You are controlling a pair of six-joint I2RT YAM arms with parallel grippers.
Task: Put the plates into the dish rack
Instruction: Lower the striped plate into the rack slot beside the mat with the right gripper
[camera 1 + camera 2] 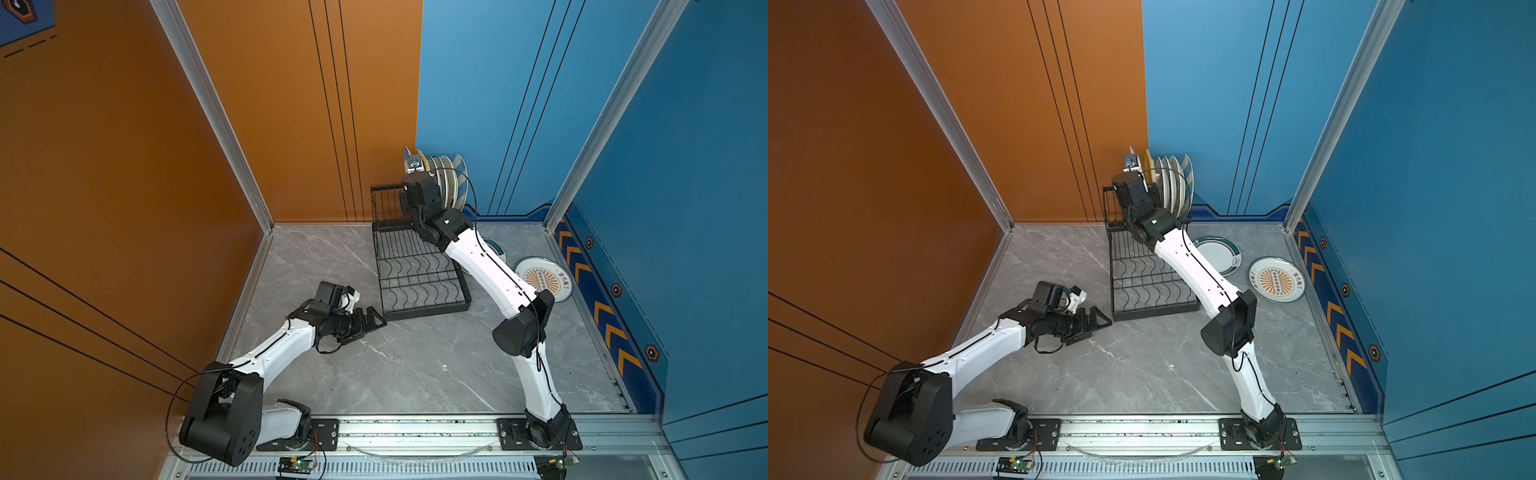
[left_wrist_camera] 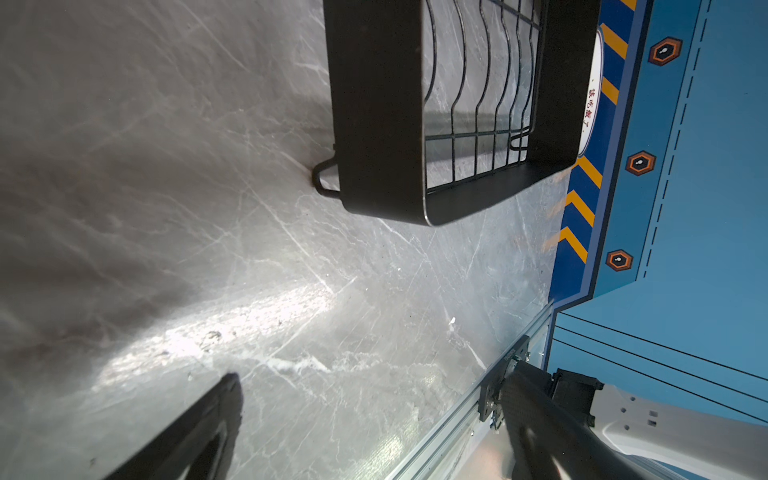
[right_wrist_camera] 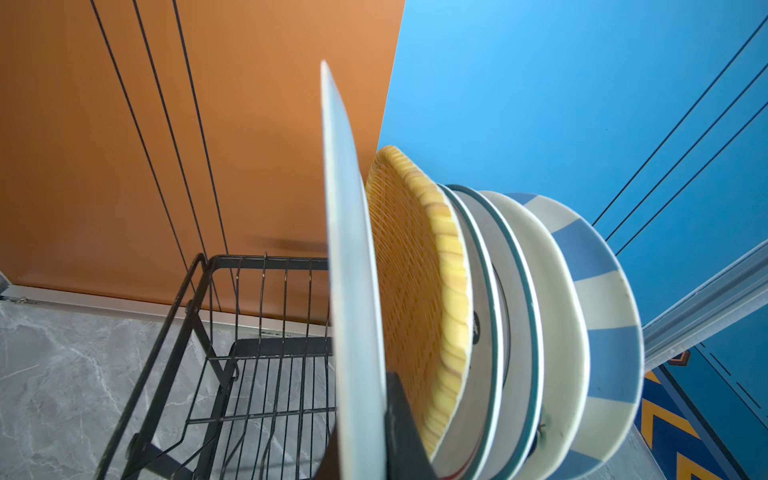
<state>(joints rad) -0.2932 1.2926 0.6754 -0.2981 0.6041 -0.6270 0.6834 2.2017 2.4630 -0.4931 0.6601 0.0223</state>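
The empty slot beside the yellow woven plate (image 3: 419, 270) lies below the robot's right gripper, so the gripper should next lower the upright striped plate into that slot and let go of the striped plate's rim.
My right gripper (image 3: 362, 415) is shut on the rim of a striped plate (image 3: 353, 249), held on edge above the tall tier of the black wire dish rack (image 3: 199, 316). Right beside it stand a yellow woven plate (image 3: 419, 270), two teal-rimmed plates (image 3: 486, 299), a cream one and a blue-striped plate (image 3: 602, 311). In both top views this gripper (image 1: 410, 165) (image 1: 1130, 163) is at the rack's far end (image 1: 415, 282) (image 1: 1142, 286). My left gripper (image 1: 374, 322) (image 1: 1100, 321) (image 2: 374, 399) hangs open and empty by the rack's near left corner (image 2: 374, 104).
Two plates lie flat on the grey table right of the rack: a teal-rimmed one (image 1: 1219, 253), partly under my right arm, and a sunburst-printed one (image 1: 544, 279) (image 1: 1277, 279). Orange and blue walls close the back; a rail (image 1: 415, 432) runs along the front edge.
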